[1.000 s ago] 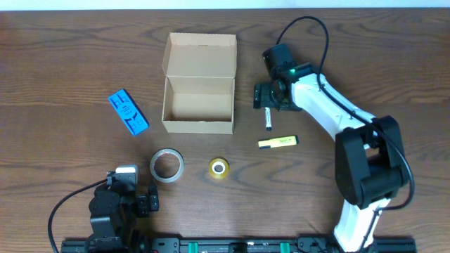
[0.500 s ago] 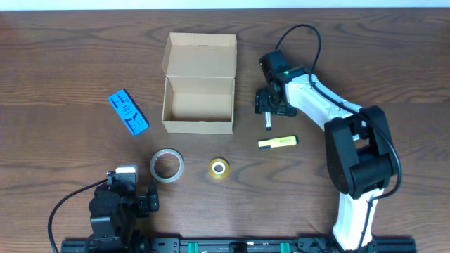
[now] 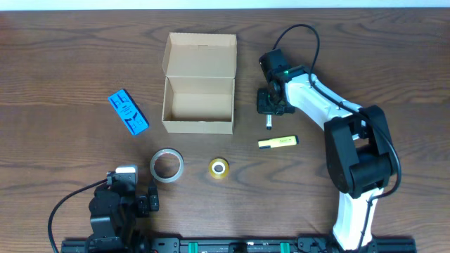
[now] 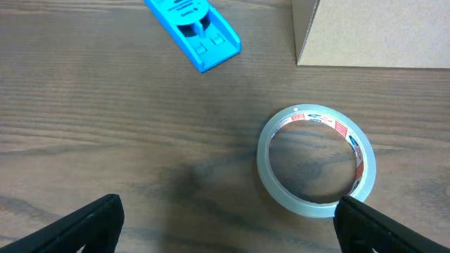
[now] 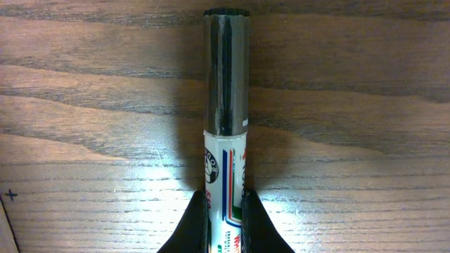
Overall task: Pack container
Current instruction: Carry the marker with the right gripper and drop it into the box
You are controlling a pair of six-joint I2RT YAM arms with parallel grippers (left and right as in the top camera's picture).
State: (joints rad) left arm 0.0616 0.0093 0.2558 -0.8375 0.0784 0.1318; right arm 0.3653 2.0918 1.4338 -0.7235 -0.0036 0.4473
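Next, my right gripper raises the marker, swings it to the left in the overhead view and turns it over the open container (image 3: 199, 126), which stands empty.
The container (image 3: 199, 126), a tan cardboard box with its flap lid open toward the back, stands in the middle of the table with nothing inside; its corner (image 4: 380, 35) also shows in the left wrist view. To its right, a white marker with a black cap (image 5: 226, 84) lies on the wood, its tip (image 3: 268, 123) sticking out toward the front. My right gripper (image 5: 225, 200) is shut on the marker's white barrel, down at table level (image 3: 268, 105). My left gripper (image 4: 226, 211) hangs wide open at the front left, holding nothing.
A blue plastic device (image 3: 128, 112) lies left of the container. A clear tape ring (image 3: 166, 165) and a small yellow tape roll (image 3: 219, 168) lie in front of it. A yellow highlighter (image 3: 278, 143) rests just in front of the marker.
My right gripper has closed its fingers on the marker after lowering onto it. The left arm has not moved.
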